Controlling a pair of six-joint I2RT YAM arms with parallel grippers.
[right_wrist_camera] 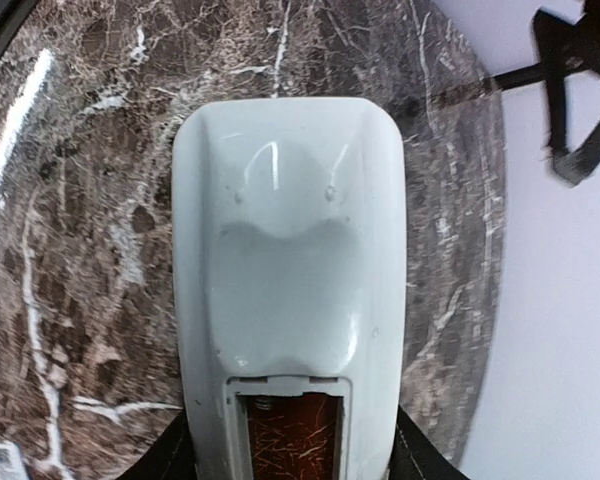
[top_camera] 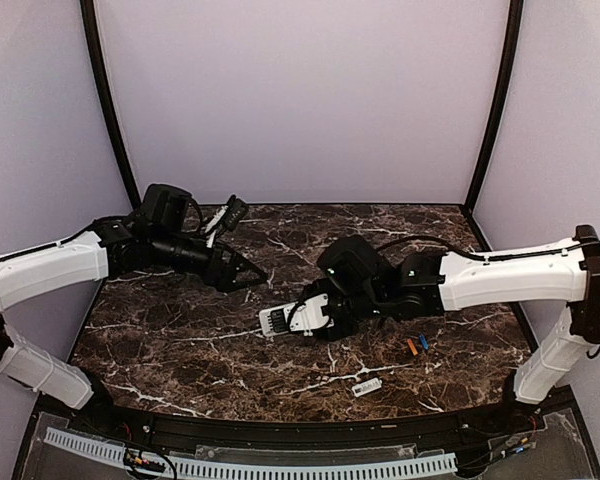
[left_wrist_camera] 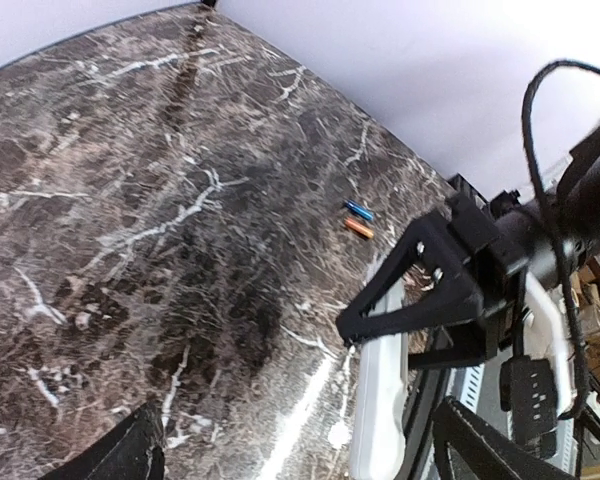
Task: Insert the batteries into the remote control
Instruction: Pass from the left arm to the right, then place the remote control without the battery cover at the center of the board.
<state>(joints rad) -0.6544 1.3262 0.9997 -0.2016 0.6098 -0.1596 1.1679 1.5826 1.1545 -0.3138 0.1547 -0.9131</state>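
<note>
My right gripper needs to move down and back next, then release the remote on the clear marble (top_camera: 292, 367) beside the cover piece.
The white remote control (right_wrist_camera: 290, 260) is held back side up by my right gripper (right_wrist_camera: 290, 455), which is shut on its long edges. Its battery bay (right_wrist_camera: 292, 435) stands uncovered, and a spring shows at the bay's top. In the top view the remote control (top_camera: 280, 320) sticks out leftward from the right gripper (top_camera: 315, 318), well above the table. The orange battery (top_camera: 412, 346) and the blue battery (top_camera: 423, 341) lie side by side on the marble, right of the remote; they show again as orange battery (left_wrist_camera: 358, 227) and blue battery (left_wrist_camera: 357, 209). My left gripper (top_camera: 248, 273) hangs open and empty, up and left of the remote.
A small loose white cover piece (top_camera: 367, 386) lies near the front edge of the dark marble table (top_camera: 180, 340). Purple walls close the back and sides. In the left wrist view the remote control (left_wrist_camera: 380, 400) appears edge-on under a black finger (left_wrist_camera: 420, 300) of the right gripper.
</note>
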